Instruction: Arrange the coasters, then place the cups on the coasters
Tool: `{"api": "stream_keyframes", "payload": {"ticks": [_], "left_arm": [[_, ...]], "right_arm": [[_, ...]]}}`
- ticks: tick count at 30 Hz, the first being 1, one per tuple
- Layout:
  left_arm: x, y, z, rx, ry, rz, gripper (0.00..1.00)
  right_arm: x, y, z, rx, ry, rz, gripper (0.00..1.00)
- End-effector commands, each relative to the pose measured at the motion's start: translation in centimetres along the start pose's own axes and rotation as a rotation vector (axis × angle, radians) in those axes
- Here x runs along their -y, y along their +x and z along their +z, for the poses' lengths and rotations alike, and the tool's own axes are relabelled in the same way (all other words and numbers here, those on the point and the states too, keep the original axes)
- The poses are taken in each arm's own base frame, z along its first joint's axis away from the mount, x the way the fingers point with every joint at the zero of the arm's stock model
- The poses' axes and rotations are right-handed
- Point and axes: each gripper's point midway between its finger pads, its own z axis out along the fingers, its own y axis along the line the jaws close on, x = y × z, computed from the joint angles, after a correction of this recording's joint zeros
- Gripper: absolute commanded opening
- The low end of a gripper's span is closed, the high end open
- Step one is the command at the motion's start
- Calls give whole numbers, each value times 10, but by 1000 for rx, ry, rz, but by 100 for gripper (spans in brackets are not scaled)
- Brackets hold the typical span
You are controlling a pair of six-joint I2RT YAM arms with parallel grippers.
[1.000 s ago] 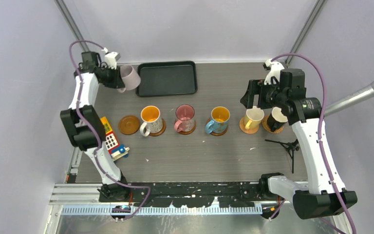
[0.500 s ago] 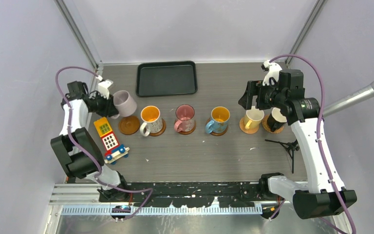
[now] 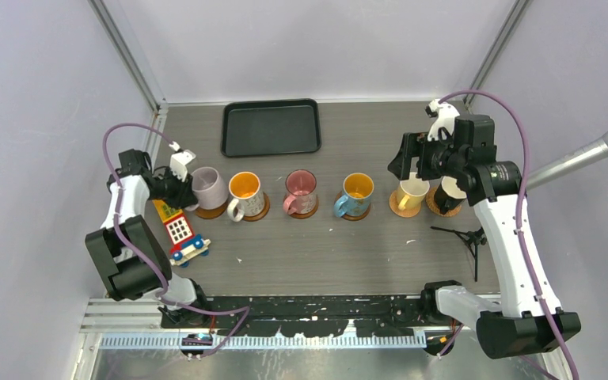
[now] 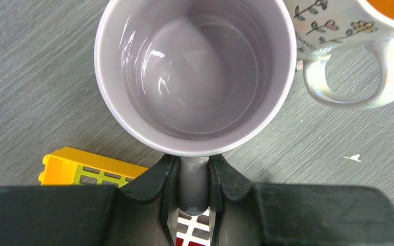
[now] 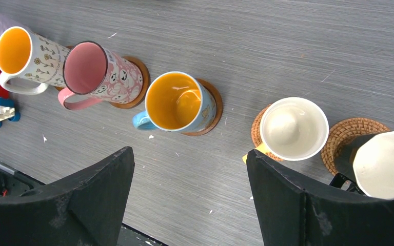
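Note:
Every other coaster already has a cup, so the robot's left gripper should next lower the lilac cup (image 3: 207, 187) onto the coaster (image 3: 210, 211) beneath it and then let go of the cup's handle.
My left gripper (image 3: 184, 190) (image 4: 193, 171) is shut on the handle of the upright lilac cup (image 3: 207, 187) (image 4: 195, 72). The cup is over the leftmost coaster (image 3: 210, 211); whether it rests on it I cannot tell. To its right stand the white cup (image 3: 245, 190) (image 5: 28, 54), the pink cup (image 3: 301, 188) (image 5: 95, 72), the blue cup (image 3: 357, 191) (image 5: 177, 100), the cream-yellow cup (image 3: 412, 191) (image 5: 292, 128) and the black cup (image 3: 449, 193) (image 5: 387, 164), each on a coaster (image 5: 213, 105). My right gripper (image 3: 408, 164) (image 5: 190, 159) hangs open above the row's right end, holding nothing.
A black tray (image 3: 271, 127) lies at the back. A toy block house (image 3: 179, 229) (image 4: 90, 169) sits just in front of my left gripper. A small black tripod (image 3: 463, 235) lies front right, and a microphone (image 3: 602, 150) pokes in from the right.
My left arm has carried the lilac cup from the back beside the tray forward and down onto the leftmost coaster's spot. The right arm has barely moved.

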Motion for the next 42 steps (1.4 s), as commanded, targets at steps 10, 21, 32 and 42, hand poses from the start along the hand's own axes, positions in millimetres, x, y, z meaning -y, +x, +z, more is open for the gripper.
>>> {"api": "stream_keyframes", "payload": {"ticks": [10,21,32,42], "left_arm": [[-16,1,-3,18,-86,123,0],[-20,19,2,-31,-119,121,0],[-18,26,2,-28,-163,116,0],[4,29,-4,-45,-94,73,59]], "right_arm": [[-5,-3,-13,40,1,-17,84],[-4,-4,-14,43,5,-20,85],[-5,-2,-14,40,3,-25,85],[-4,-1,-14,39,1,-38,85]]}}
